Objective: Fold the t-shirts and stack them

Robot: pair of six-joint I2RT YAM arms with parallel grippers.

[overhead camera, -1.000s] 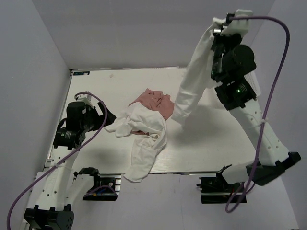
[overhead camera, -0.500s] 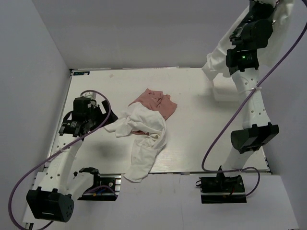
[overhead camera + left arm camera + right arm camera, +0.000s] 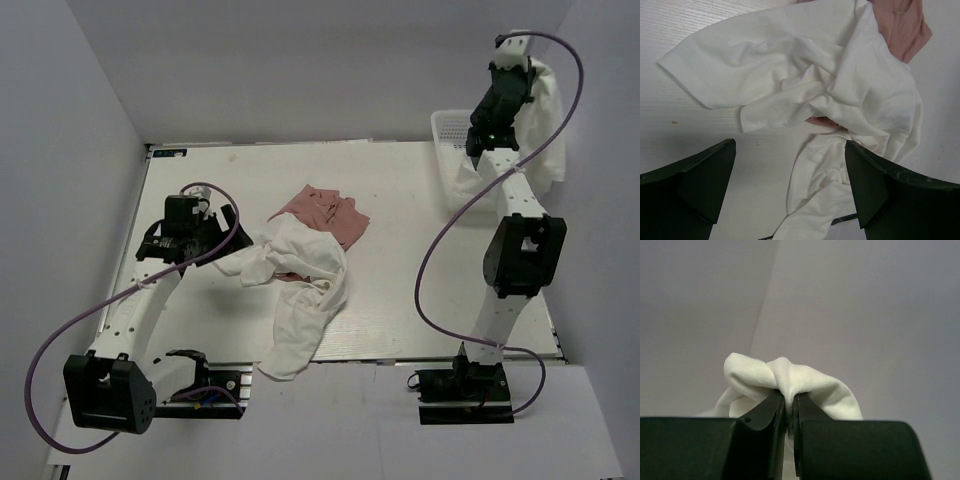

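The white mesh basket stands below my raised right gripper, which next needs to lower toward it and release the second white t-shirt inside.
A crumpled white t-shirt point(image 3: 300, 285) lies mid-table, partly covering a dusty pink t-shirt point(image 3: 325, 212) behind it. My left gripper point(image 3: 228, 233) hovers open just left of this heap. The left wrist view shows the white t-shirt point(image 3: 805, 80) and a corner of the pink t-shirt point(image 3: 902, 30) ahead of the left gripper point(image 3: 790, 150), whose wide jaws hold nothing. My right gripper point(image 3: 510, 48) is raised high at the far right, shut on a second white t-shirt point(image 3: 545, 115) that hangs beside the arm. In the right wrist view the right gripper point(image 3: 789, 407) pinches a fold of that t-shirt point(image 3: 810, 382).
A white mesh basket point(image 3: 450, 125) stands at the table's back right corner, under the raised right arm. The white tabletop point(image 3: 420, 260) is walled by grey panels on the left, back and right. One sleeve of the heaped white t-shirt reaches the table's near edge.
The right arm has swung its hanging white t-shirt from above the table's middle down to the far right, by the basket. The left gripper has edged slightly toward the heap.
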